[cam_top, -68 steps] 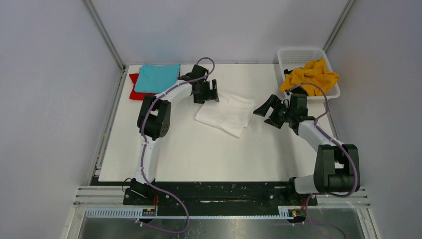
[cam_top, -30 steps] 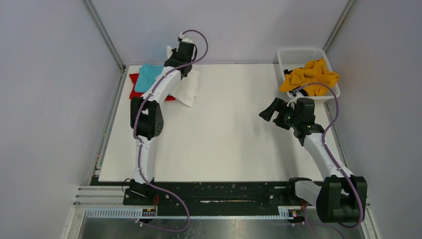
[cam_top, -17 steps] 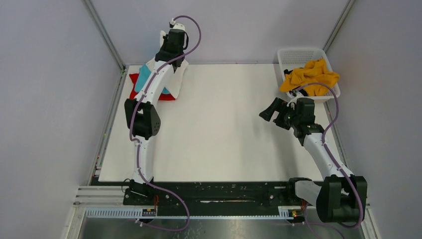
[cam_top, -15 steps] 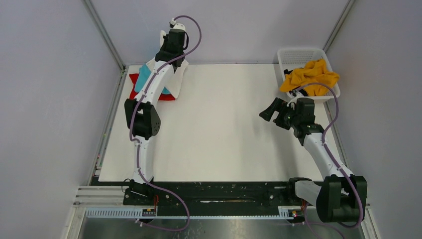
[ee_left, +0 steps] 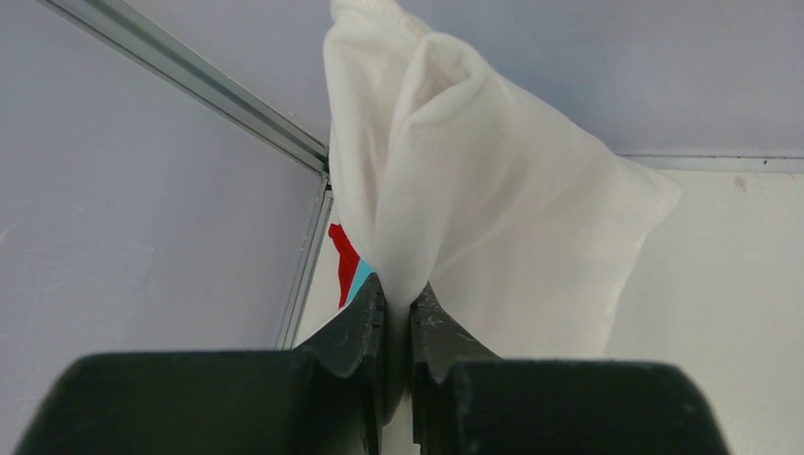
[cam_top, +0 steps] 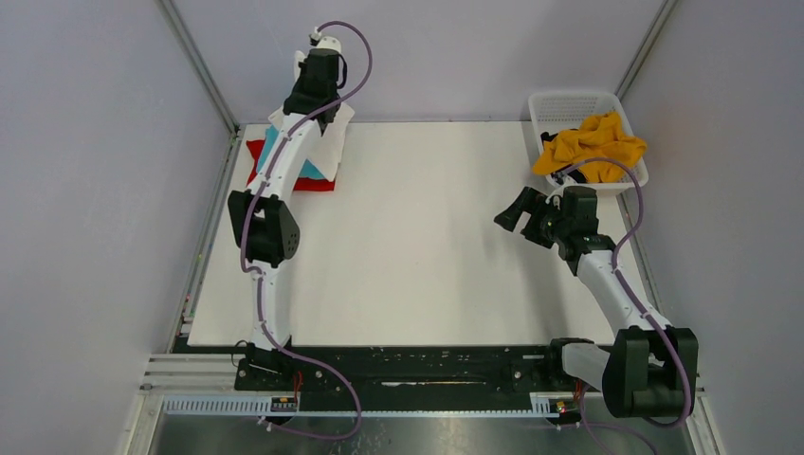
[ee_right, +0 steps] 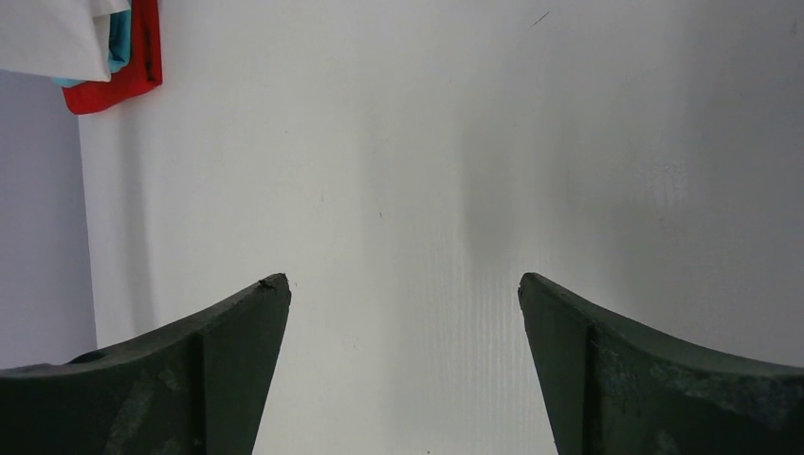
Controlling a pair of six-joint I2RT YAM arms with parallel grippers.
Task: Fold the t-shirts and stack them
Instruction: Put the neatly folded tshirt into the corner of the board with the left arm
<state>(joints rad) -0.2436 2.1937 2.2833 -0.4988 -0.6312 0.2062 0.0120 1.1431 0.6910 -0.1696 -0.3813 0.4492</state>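
The teal and red t-shirts still show uncovered on the t-shirt stack, at its side by the corner post (cam_top: 269,148). My left gripper will come down over the stack toward that side next.
My left gripper (cam_top: 303,102) (ee_left: 398,294) is shut on a bunched fold of the white t-shirt (cam_top: 330,142) (ee_left: 493,209), held up at the back left corner. The cloth hangs down over the teal t-shirt (cam_top: 268,142) (ee_left: 361,278), which lies on the red t-shirt (cam_top: 303,183) (ee_left: 343,261). The mustard-yellow t-shirt (cam_top: 593,142) lies crumpled in the white basket (cam_top: 569,102). My right gripper (cam_top: 523,216) (ee_right: 403,284) is open over bare table at the right, nothing between its fingers. In the right wrist view the red t-shirt (ee_right: 114,76) shows far off.
The back wall and a metal corner post (ee_left: 190,85) stand close behind the left gripper. The basket sits at the back right corner, just behind the right arm. White tabletop (cam_top: 427,237) lies between the two arms.
The left arm has carried the white t-shirt from mid-table up and back-left, over the teal and red pile. The right arm drew back slightly earlier and has since stayed still.
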